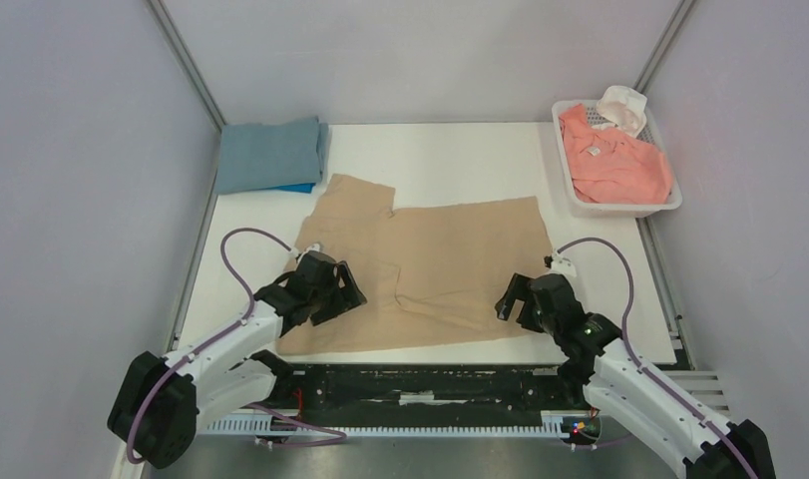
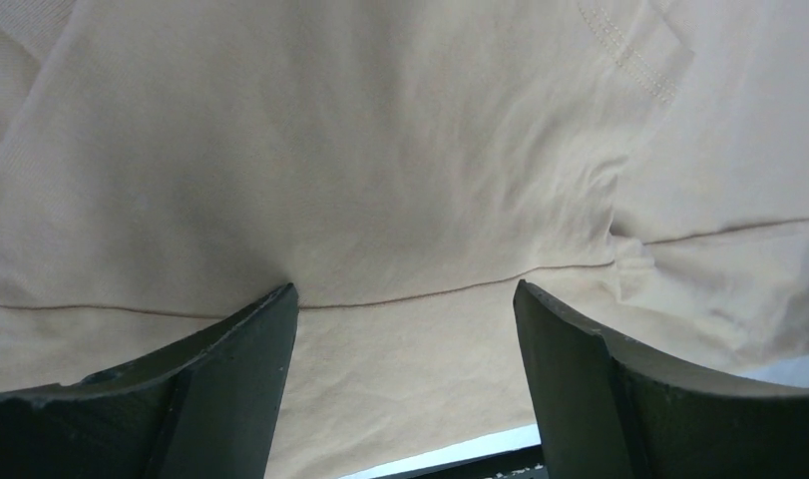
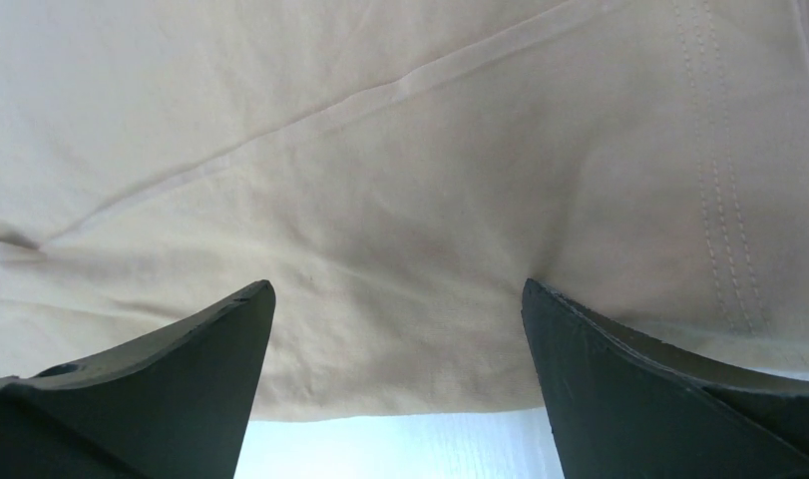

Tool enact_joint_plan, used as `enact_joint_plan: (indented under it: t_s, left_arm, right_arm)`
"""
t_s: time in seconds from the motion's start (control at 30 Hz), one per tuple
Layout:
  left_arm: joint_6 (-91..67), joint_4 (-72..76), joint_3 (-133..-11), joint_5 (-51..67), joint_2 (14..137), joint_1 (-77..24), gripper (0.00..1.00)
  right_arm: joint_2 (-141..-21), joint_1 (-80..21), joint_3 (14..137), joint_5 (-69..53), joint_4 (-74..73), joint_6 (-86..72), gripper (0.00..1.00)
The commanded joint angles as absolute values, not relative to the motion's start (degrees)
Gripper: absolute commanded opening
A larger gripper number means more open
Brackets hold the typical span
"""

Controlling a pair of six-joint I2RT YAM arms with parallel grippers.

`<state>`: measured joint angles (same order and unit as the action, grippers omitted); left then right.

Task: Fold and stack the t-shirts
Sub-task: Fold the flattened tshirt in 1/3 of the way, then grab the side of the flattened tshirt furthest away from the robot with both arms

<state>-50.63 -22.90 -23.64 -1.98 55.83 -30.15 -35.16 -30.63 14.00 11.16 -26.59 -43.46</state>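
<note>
The tan sleeve's far corner (image 1: 338, 180) is outward of my left gripper, near the grey-blue t-shirt. My left gripper should next move outward over the tan t-shirt (image 1: 440, 261) and grab that corner.
A tan t-shirt (image 1: 440, 261) lies spread on the white table, partly folded, one sleeve toward the back left. My left gripper (image 1: 332, 289) is open over the shirt's near left part; the tan cloth (image 2: 380, 180) fills its wrist view, with the fingers (image 2: 230, 369) wide apart on it. My right gripper (image 1: 520, 296) is open at the shirt's near right edge; the cloth edge (image 3: 380, 200) lies between its fingers (image 3: 619, 379). A folded grey-blue t-shirt (image 1: 270, 153) lies on a bright blue one (image 1: 295, 187) at the back left. A salmon-pink t-shirt (image 1: 614, 160) sits in the basket.
A white perforated basket (image 1: 667, 203) stands at the back right, with a white cloth (image 1: 622, 108) in its far corner. Metal frame posts rise at both back corners. A black rail (image 1: 430, 384) runs along the table's near edge.
</note>
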Motion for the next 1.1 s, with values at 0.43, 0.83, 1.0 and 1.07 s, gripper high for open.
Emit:
enact_joint_plan:
  t_s: [0.43,0.83,1.0,1.07]
  left_arm:
    - [-46.42,-29.7,-39.58,-8.97,55.7,-30.11,0.87]
    - [-33.01,-22.31,-75.66,-0.84,93.53,-17.14,0.87]
    - [-28.31,-24.13,-93.66,-4.88,113.61,-13.25,0.87]
    - [-27.83,-27.45,-101.94,-4.27,121.08,-11.64,0.87]
  right_arm:
    - [-42.53,-35.49,30.04,15.58,-33.48,-34.28,0.98]
    - [-56.4,-35.06,36.54,32.64,-9.34,-26.94,0.98]
    - [-60.06,-30.99,37.53,33.39,-9.52,-26.03,0.98]
    - [-60.26,-28.99,36.4,29.97,-7.59,-25.69,0.98]
